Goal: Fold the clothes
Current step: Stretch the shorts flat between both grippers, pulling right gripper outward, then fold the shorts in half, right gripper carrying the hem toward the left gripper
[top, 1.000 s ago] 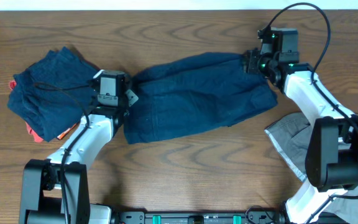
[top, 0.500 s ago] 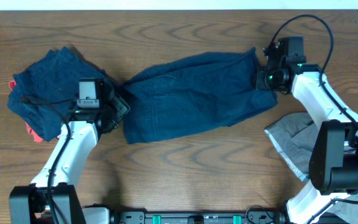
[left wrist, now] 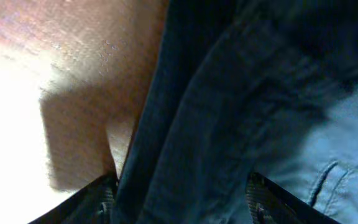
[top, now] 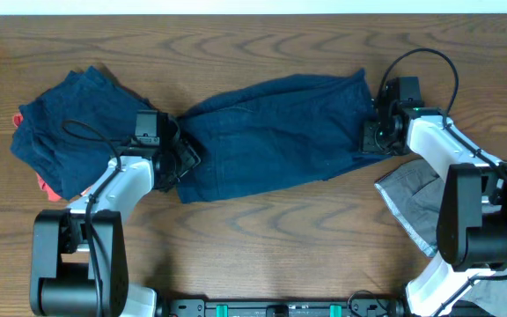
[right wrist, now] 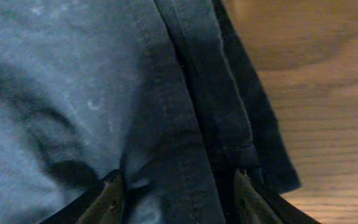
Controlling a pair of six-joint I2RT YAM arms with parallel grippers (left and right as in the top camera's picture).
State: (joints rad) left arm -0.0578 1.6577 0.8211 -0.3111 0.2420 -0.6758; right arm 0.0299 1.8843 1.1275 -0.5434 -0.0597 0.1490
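Observation:
The fold of fabric [left wrist: 166, 198] at the navy shorts' edge already lies between my left gripper's fingers, so next the gripper stays low there and closes them on it.
The large navy shorts [top: 280, 136] lie spread across the middle of the table. My left gripper [top: 181, 159] is low over their left edge. In the left wrist view its fingers [left wrist: 179, 202] are apart with folds of the navy shorts [left wrist: 241, 112] between them. My right gripper [top: 373, 135] is at the shorts' right edge. In the right wrist view its fingers [right wrist: 178, 198] are apart over a seamed hem of the shorts [right wrist: 166, 106]. A pile of navy clothes [top: 64, 132] lies at the left, with a red-orange one [top: 49, 187] showing under it. A grey one [top: 412, 204] lies at the right.
Bare wooden table [top: 262, 238] runs in front of the shorts. The table's far edge [top: 253, 13] meets a white wall. The arm bases [top: 280, 308] stand at the front edge.
My right gripper has come down from the shorts' upper right corner to their right edge. My left gripper has shifted slightly right and down along the left edge. The shorts lie spread about as they were.

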